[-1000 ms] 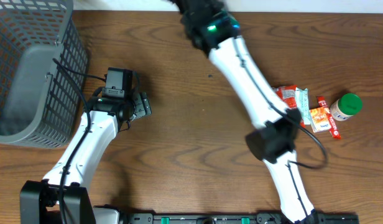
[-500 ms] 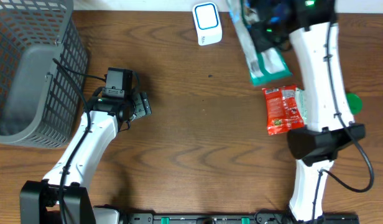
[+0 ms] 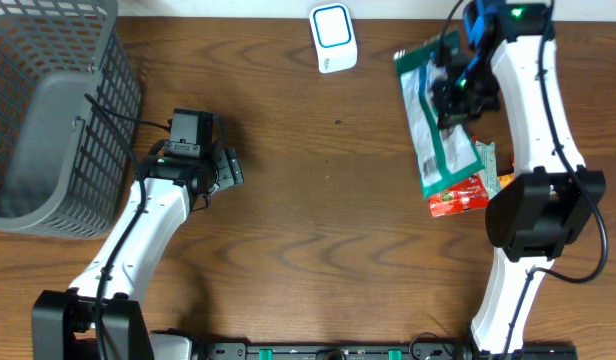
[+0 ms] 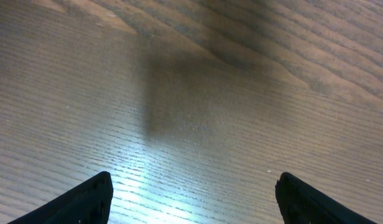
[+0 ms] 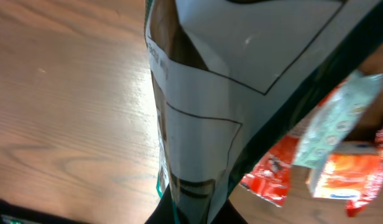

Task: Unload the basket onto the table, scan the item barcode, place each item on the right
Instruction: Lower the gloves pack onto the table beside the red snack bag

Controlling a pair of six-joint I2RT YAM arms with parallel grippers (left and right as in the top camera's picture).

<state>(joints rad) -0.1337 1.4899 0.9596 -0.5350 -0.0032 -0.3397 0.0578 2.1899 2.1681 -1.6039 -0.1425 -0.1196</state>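
Note:
The bag needs my right gripper to lower it onto the clear bare wood beside the red packet and release it.
My right gripper is shut on a green and white bag, held above the table's right side, to the right of the white and blue scanner at the back edge. The right wrist view shows the bag pinched between the dark fingers of that gripper, its white panel facing the camera. No barcode can be made out. My left gripper hovers over bare wood at the left. Its fingers stand wide apart around nothing.
A grey mesh basket fills the back left corner. Under the bag lie a red packet, seen also as the red packet, a pale green packet and an orange packet.
The right arm has swung from the table's middle to the right, uncovering the scanner. The bag it carries has shifted toward the front, over the red packet. The left arm is still.

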